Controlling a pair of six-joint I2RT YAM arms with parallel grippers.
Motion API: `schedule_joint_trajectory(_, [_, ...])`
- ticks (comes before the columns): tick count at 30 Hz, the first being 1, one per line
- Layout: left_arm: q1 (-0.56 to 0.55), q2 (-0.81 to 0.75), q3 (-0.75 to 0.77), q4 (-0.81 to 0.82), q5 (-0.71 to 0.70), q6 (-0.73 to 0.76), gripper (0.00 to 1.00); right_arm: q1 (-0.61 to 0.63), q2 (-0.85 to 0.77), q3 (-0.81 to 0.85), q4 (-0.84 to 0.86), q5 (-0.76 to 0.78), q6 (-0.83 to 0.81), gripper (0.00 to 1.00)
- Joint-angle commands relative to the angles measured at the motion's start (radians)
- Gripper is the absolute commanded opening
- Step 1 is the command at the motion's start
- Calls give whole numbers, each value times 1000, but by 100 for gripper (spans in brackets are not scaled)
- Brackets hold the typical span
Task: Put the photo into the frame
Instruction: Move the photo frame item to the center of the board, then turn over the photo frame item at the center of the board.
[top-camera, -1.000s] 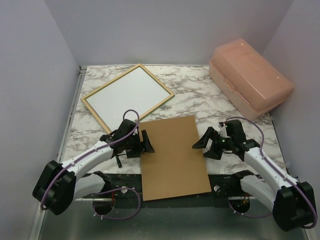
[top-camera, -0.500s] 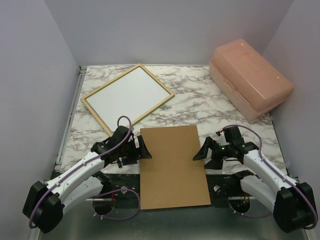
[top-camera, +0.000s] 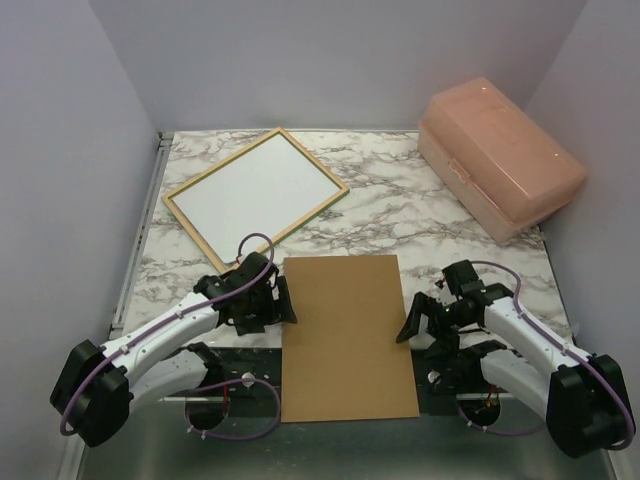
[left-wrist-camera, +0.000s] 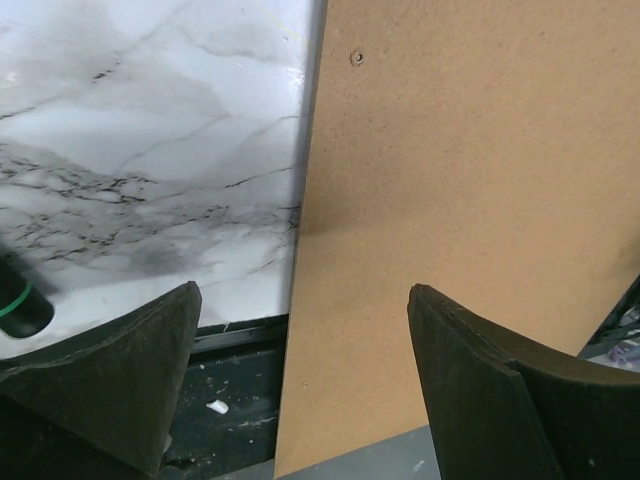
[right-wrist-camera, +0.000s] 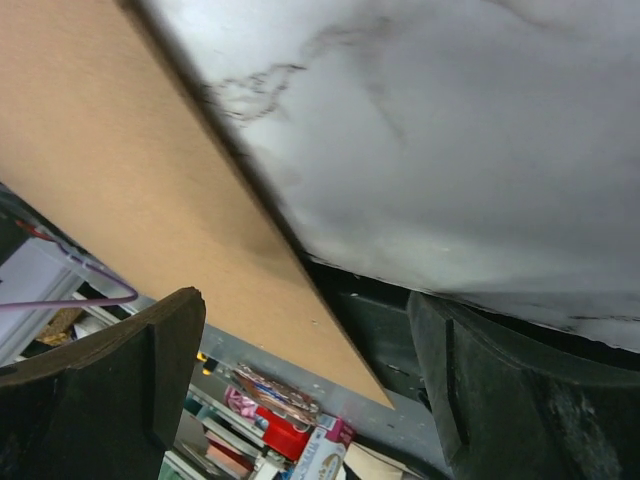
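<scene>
The board's overhang leaves room underneath, so my right gripper will next tilt, move in toward the left gripper and raise the board's nearby edge before closing across it well above the table.
The frame lies at the back left, pale wood side up. A white sheet fills it, which looks like the photo's white reverse; no sunset side shows. A brown backing board lies in the middle, and its near end overhangs the table's front edge. My left gripper stands open at the board's left edge, with the edge running between its fingers. My right gripper is open at the board's right edge, low over the table's front lip. Neither holds anything.
A pink lidded plastic box sits at the back right corner. Grey walls close in the marble table on the left, right and back. A dark rail runs along the front edge beneath the board.
Both arms have drawn back toward the front edge. The board has slid nearer and turned squarer to the table. Both grippers stayed open.
</scene>
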Motion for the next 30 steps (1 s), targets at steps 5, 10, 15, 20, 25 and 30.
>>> schedule_joint_trajectory(5, [-62, 108, -89, 217, 90, -53, 83, 4, -16, -116, 75, -50, -15, 89])
schedule_joint_trajectory(10, [-70, 154, -128, 312, 129, -68, 82, 4, -23, -208, 299, -179, 50, 89])
schedule_joint_trajectory(15, [-71, 151, -156, 367, 156, -78, 78, 3, -33, -250, 479, -321, 128, 88])
schedule_joint_trajectory(20, [-72, 141, -167, 373, 161, -77, 77, 4, -184, -177, 457, -366, 168, 84])
schedule_joint_trajectory(25, [-71, 131, -178, 385, 168, -77, 76, 4, -363, -120, 522, -410, 311, 78])
schedule_joint_trajectory(30, [-72, 126, -170, 398, 176, -74, 76, 4, -431, -98, 600, -404, 434, 49])
